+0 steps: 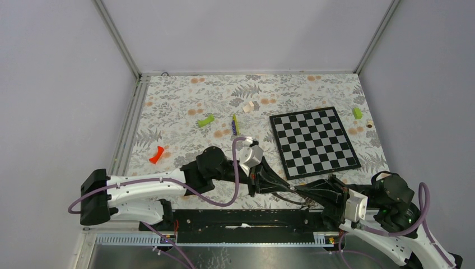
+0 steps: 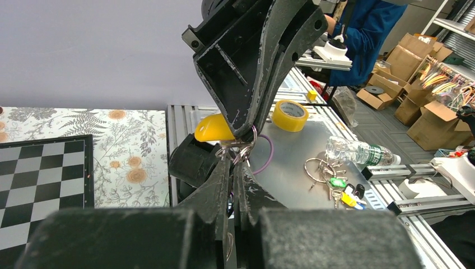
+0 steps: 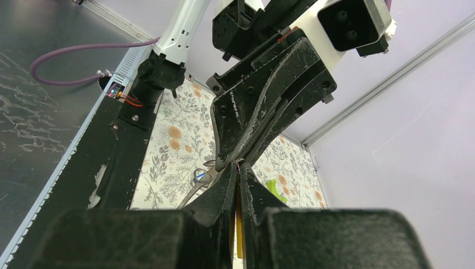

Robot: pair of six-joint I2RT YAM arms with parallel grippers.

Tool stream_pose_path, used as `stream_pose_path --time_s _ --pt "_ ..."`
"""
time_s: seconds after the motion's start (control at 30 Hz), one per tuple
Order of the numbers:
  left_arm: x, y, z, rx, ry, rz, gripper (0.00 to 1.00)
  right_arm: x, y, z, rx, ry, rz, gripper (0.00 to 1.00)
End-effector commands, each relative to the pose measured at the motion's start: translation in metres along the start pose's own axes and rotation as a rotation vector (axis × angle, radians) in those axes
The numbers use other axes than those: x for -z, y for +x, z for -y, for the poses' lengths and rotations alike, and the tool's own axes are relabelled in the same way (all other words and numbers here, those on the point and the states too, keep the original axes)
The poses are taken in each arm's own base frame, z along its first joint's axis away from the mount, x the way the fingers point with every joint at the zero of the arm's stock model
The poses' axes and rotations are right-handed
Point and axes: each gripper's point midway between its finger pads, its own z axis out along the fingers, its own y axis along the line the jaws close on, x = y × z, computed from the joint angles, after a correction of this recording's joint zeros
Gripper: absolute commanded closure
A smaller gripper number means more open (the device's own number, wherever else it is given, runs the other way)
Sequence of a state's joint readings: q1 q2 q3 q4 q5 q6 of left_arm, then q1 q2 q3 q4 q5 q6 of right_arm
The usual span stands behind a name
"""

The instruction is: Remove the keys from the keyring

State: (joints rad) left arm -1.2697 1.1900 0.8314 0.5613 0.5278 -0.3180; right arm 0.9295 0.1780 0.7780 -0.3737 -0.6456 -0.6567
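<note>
Next, my right gripper swings outward, lowers and tips down to release the key, since bare floral cloth (image 1: 272, 157) beside the chessboard lies outward and below the gripper.
Both grippers meet tip to tip above the table's near edge. My left gripper (image 1: 292, 189) (image 2: 240, 159) is shut, its tips pinching thin silvery wire that looks like the keyring (image 2: 249, 147). A dark arc of the keyring (image 1: 283, 197) hangs below the grippers. My right gripper (image 1: 311, 193) (image 3: 237, 168) is shut on a key with a yellow tag (image 2: 213, 129). The tag shows as a yellow strip (image 3: 238, 232) between its fingers. Another key with a bit of blue (image 3: 200, 176) hangs just left of the tips. The other keys are hidden behind the fingers.
A chessboard (image 1: 313, 143) lies at the right. Two lime-green blocks (image 1: 206, 120) (image 1: 357, 112), a yellow-green and purple stick (image 1: 235, 124) and a red piece (image 1: 157, 154) lie on the floral cloth. Off the table, a tape roll (image 2: 289, 115), a bottle (image 2: 358, 151) and another key bunch (image 2: 336, 185).
</note>
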Motion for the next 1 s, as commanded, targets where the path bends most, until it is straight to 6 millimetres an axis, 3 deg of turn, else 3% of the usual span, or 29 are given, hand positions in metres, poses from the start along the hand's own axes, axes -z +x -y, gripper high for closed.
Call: stream_pose_path --time_s 0.0,0.67,0.97 --pt "0.003 -0.044 0.020 -0.070 0.043 0.085 1.00 0.010 -0.020 0.014 0.055 0.061 0.027 1.00" --pt "0.002 -0.059 0.011 -0.042 -0.028 0.117 1.00 -0.001 -0.001 -0.001 0.030 -0.017 0.006 1.00" --pt "-0.003 -0.047 0.019 -0.019 0.042 0.071 1.00 -0.002 -0.012 0.025 0.136 0.123 0.077 1.00"
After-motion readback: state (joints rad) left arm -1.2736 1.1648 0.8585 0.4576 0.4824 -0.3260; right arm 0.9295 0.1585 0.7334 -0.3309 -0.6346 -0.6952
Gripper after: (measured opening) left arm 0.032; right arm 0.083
